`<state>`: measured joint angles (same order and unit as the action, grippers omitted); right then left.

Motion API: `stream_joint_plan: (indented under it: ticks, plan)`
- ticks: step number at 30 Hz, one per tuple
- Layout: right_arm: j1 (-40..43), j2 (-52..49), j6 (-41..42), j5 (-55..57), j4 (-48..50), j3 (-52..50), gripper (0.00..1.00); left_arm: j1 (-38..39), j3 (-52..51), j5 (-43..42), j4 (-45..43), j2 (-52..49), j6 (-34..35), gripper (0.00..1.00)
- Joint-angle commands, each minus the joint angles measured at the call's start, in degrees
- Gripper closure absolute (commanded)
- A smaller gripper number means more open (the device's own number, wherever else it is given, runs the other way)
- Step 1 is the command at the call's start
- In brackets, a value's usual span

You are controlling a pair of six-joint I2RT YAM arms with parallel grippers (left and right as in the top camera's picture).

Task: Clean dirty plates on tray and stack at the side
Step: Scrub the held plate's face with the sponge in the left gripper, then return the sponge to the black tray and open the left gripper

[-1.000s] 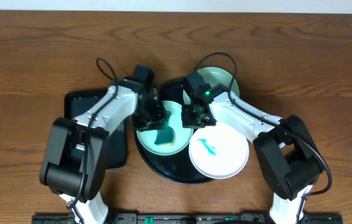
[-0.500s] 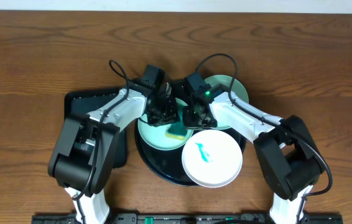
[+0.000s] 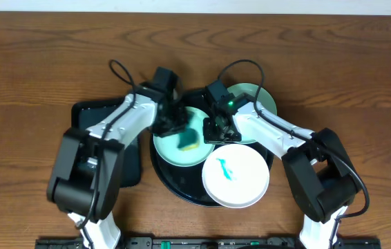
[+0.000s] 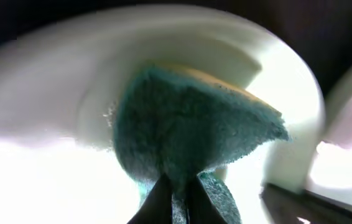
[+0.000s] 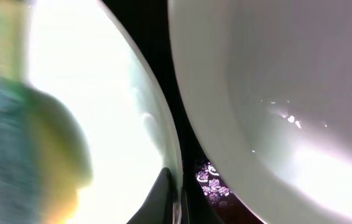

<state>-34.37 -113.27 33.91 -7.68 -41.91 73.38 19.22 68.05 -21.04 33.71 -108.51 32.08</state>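
The left gripper should lift the sponge off the mint plate and put it down on the black rectangular tray, which has open room.
The round black tray holds three plates. My left gripper is shut on a teal and yellow sponge and presses it on the left mint plate. The left wrist view shows the sponge covering part of that plate. My right gripper is shut on the right rim of this plate, seen edge-on in the right wrist view. The white plate with a teal smear lies at the front right. The second mint plate lies at the back right, partly under my right arm.
A smaller black rectangular tray lies left of the round tray, partly under my left arm. Brown wooden table lies all around. In the right wrist view a pale plate lies close to the right of the jaws.
The left gripper has moved the sponge across the mint plate, first right, then back left. The mint and white plates shifted a little on the tray a second ago. The right gripper keeps its hold.
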Motion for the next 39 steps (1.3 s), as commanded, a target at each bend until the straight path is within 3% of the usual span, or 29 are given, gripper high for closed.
stream_joint_plan:
  ticks: [1,14,23,29,39]
  plan:
    - [-0.5,-2.3,-0.8,1.9,-1.1,-1.9,0.99,-3.5,-0.5,23.8,3.5,0.6,-3.9,0.93]
    - [-0.5,-2.3,-0.8,1.9,-1.2,-1.9,0.99,-3.3,0.2,24.8,14.7,1.0,-5.8,0.93]
    - [-0.5,-2.3,-0.7,1.9,-1.1,-1.9,0.99,-2.8,7.2,13.6,17.8,8.1,-8.5,0.93]
    - [-0.5,-2.3,-0.7,1.9,-1.2,-1.9,0.99,-3.4,11.4,13.1,21.3,14.1,-8.6,0.93]
    - [-0.5,-2.3,-0.8,1.9,-0.9,-1.9,0.99,-16.7,10.9,21.9,30.2,14.4,-10.0,0.93]
